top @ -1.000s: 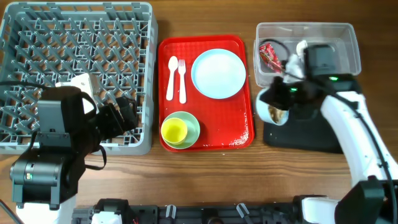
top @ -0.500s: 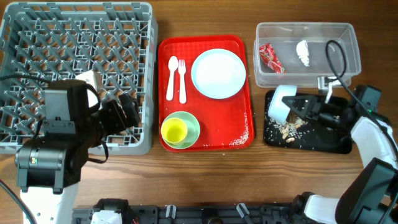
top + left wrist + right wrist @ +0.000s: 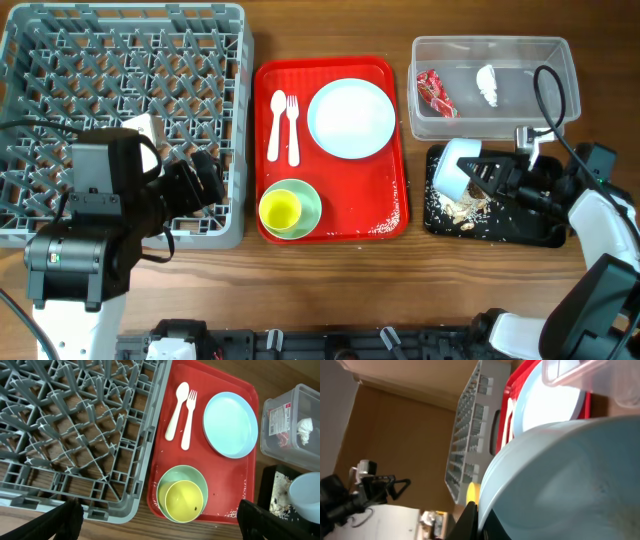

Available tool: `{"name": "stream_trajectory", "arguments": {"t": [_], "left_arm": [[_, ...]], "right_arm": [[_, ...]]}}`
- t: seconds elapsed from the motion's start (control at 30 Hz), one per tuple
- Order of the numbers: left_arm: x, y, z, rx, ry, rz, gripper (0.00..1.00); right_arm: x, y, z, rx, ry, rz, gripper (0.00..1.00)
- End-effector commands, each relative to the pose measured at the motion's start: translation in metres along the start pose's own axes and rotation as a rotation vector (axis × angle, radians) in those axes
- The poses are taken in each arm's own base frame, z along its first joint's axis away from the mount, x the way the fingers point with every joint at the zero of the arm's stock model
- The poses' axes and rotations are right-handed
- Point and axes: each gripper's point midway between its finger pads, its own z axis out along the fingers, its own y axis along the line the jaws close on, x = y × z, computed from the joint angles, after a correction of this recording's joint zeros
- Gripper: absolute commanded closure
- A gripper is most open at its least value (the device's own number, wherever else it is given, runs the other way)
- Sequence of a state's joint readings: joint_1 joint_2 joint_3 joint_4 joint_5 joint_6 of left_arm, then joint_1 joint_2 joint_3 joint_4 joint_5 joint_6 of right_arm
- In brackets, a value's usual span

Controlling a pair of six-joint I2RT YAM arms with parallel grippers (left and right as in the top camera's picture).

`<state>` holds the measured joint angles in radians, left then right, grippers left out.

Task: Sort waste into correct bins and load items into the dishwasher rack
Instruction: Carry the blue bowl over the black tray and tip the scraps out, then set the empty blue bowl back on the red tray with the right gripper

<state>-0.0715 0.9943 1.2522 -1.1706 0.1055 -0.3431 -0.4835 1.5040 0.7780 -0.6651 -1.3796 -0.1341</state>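
Observation:
My right gripper should next move across and down, level the bowl and let it go, because the red tray's open part is below, to the left in the overhead view.
My right gripper (image 3: 478,172) is shut on the rim of a pale-blue bowl (image 3: 453,165), tipped on its side over the black tray (image 3: 530,232). Rice-like scraps (image 3: 460,208) lie on that tray beneath it. In the right wrist view the bowl (image 3: 560,480) fills the lower right of the frame, with both fingers (image 3: 470,520) at its rim. The clear tub (image 3: 560,60) holds a red wrapper (image 3: 435,92) and a white tissue (image 3: 487,85). My left gripper (image 3: 160,522) hangs open above the rack's (image 3: 120,90) front right corner, near a yellow cup (image 3: 185,501) nested in a green bowl (image 3: 172,480).
The red serving tray (image 3: 385,215) between rack and bins carries a round pale-blue plate (image 3: 350,118), a white spoon (image 3: 276,125) and a white fork (image 3: 292,125). A few crumbs lie on its front right part. Bare wood runs along the front edge.
My right arm swung down from beside the clear tub and laid the bowl on its side over the black tray. Scraps now lie on that tray. The left arm shifted slightly.

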Motion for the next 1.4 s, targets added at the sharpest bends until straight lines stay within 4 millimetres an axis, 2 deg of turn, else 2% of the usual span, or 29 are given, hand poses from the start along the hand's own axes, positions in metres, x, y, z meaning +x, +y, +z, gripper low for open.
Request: {"name": "stream_trajectory", "arguments": {"t": [0.0,0.03,0.07,0.1,0.2,0.27,0.33,0.37,0.43,0.47,0.53,0.63,0.73,0.77,0.93,0.97,1.0,1.13,1.27,1.37], "left_arm": [[-0.006,-0.003,-0.005,0.016,-0.021,-0.01,0.0],[-0.006,-0.003,-0.005,0.016,-0.022,-0.01,0.0],[-0.006,-0.003,-0.005,0.016,-0.022,-0.01,0.0],[-0.006,-0.003,-0.005,0.016,-0.022,-0.01,0.0],[-0.006,-0.004,-0.005,0.017,-0.024,-0.009,0.0],[-0.007,-0.004,-0.005,0.017,-0.025,-0.009,0.0],[-0.008,-0.004,-0.005,0.019,-0.029,-0.009,0.0],[-0.008,-0.004,-0.005,0.02,-0.03,-0.009,0.0],[-0.008,-0.004,-0.005,0.019,-0.029,-0.009,0.0],[-0.007,-0.004,-0.005,0.018,-0.025,-0.009,0.0],[-0.005,-0.003,-0.005,0.014,-0.018,-0.01,0.0],[-0.006,-0.004,-0.006,0.018,-0.026,-0.008,0.0],[-0.008,-0.004,-0.006,0.022,-0.035,-0.008,0.0],[-0.008,-0.005,-0.006,0.022,-0.036,-0.008,0.0],[-0.012,-0.006,-0.008,0.031,-0.056,-0.006,0.0],[-0.012,-0.007,-0.009,0.032,-0.059,-0.005,0.0],[-0.012,-0.007,-0.009,0.033,-0.06,-0.005,0.0],[-0.008,-0.005,-0.009,0.025,-0.041,-0.007,0.0],[-0.003,-0.003,-0.008,0.016,-0.022,-0.009,0.0],[-0.002,-0.002,-0.008,0.014,-0.015,-0.01,0.0]], "right_arm": [[-0.003,0.017,0.0,-0.089,-0.015,-0.082,0.96],[-0.003,0.024,0.0,-0.127,-0.019,-0.12,0.96],[-0.004,0.017,0.002,-0.086,-0.013,-0.121,0.96],[-0.006,0.003,0.002,-0.005,-0.005,-0.043,0.96],[-0.005,0.024,0.007,-0.056,0.013,-0.038,0.95],[-0.004,0.034,0.014,-0.017,0.038,-0.078,0.96],[-0.001,0.043,0.022,0.064,0.061,-0.19,0.96],[-0.001,0.045,0.026,0.1,0.064,-0.237,0.96],[-0.007,0.033,0.021,0.25,0.027,-0.22,0.96],[-0.009,0.033,0.019,0.261,0.017,-0.222,0.96],[-0.011,0.031,0.017,0.264,0.01,-0.235,0.96],[0.0,0.061,0.024,0.044,0.059,-0.295,0.96],[0.006,0.072,0.028,-0.038,0.086,-0.245,0.96],[0.007,0.071,0.031,-0.01,0.095,-0.214,0.96],[0.022,0.027,0.063,0.518,0.146,-0.234,0.95],[0.028,0.02,0.068,0.597,0.163,-0.262,0.96],[0.049,-0.004,0.08,0.834,0.195,-0.312,0.96],[0.072,-0.022,0.101,0.969,0.246,-0.382,0.96],[0.095,-0.035,0.137,0.901,0.348,-0.417,0.96],[0.101,-0.045,0.153,0.881,0.372,-0.427,0.96]]}}
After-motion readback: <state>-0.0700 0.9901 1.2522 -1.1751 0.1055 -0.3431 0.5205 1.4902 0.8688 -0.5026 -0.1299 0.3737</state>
